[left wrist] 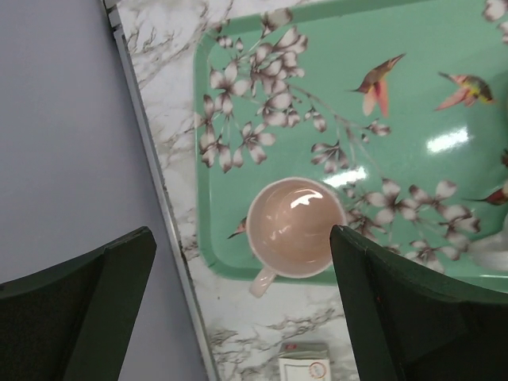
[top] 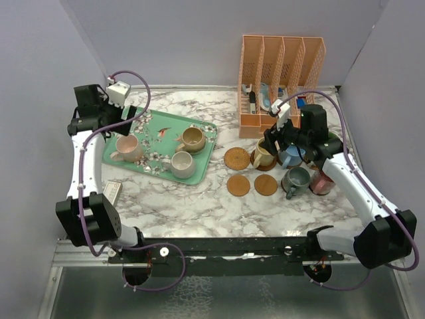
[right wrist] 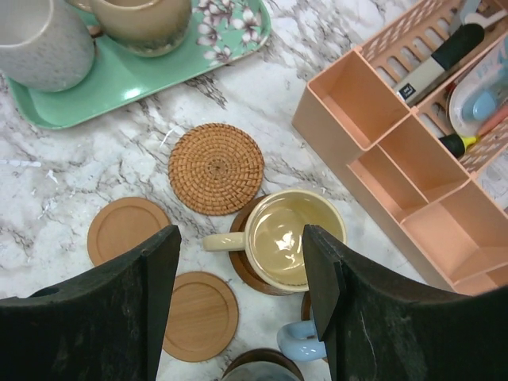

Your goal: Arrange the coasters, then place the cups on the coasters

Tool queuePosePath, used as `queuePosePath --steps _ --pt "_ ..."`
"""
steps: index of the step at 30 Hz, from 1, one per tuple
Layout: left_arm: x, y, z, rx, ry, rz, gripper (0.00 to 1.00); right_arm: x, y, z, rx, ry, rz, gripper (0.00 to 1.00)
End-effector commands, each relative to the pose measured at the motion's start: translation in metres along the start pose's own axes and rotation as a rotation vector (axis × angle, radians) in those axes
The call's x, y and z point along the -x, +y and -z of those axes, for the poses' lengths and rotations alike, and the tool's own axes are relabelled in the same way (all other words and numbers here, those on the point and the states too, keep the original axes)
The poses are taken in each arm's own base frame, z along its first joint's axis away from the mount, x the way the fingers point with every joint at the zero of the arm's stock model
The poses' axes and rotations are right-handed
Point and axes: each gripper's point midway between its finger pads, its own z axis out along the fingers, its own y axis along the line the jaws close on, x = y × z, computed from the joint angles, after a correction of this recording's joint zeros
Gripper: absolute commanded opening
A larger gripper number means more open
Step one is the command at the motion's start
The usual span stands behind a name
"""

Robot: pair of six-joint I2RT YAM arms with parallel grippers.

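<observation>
The pink cup stands below my left gripper's fingers on the green tray [left wrist: 238, 159], so my left gripper should turn and go down next, until its fingers are on both sides of the pink cup's far rim [left wrist: 260, 195].
My left gripper [left wrist: 242, 232] hangs open above the pink cup [left wrist: 292, 228] at the left end of the green tray [left wrist: 238, 159]. A tan cup [top: 192, 139] and a cream cup [top: 183, 164] also stand on that tray. My right gripper [right wrist: 240, 232] is open over the yellow cup [right wrist: 295, 238], which sits on a dark coaster [right wrist: 242, 270]; neither finger grips it. A woven coaster [right wrist: 215, 167] and two plain coasters [right wrist: 127, 230] [right wrist: 198, 313] lie bare. The light blue cup [top: 290, 156], grey-teal cup [top: 297, 178] and maroon cup [top: 322, 182] stand close by.
A peach desk organiser [top: 282, 80] holding pens stands right behind the yellow cup. A small box [top: 111, 193] lies on the marble near the tray's front left corner. Grey walls close in on the left, back and right.
</observation>
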Motion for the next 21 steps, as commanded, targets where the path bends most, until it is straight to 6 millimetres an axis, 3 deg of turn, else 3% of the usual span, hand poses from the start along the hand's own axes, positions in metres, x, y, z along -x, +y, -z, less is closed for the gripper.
queuePosePath --steps 1,7,10,21 --pt "-0.029 0.011 -0.005 -0.134 0.082 -0.120 0.95 0.016 0.008 0.008 0.039 -0.080 0.062 0.64" --pt "-0.068 0.036 -0.031 -0.199 0.204 -0.159 0.89 0.010 0.009 0.003 0.050 -0.063 0.049 0.64" --pt "-0.085 0.037 -0.050 -0.267 0.259 -0.158 0.83 0.008 0.009 0.002 0.054 -0.058 0.045 0.64" --pt "-0.103 0.026 -0.095 -0.429 0.312 -0.129 0.64 -0.003 0.008 -0.006 0.061 -0.025 0.033 0.64"
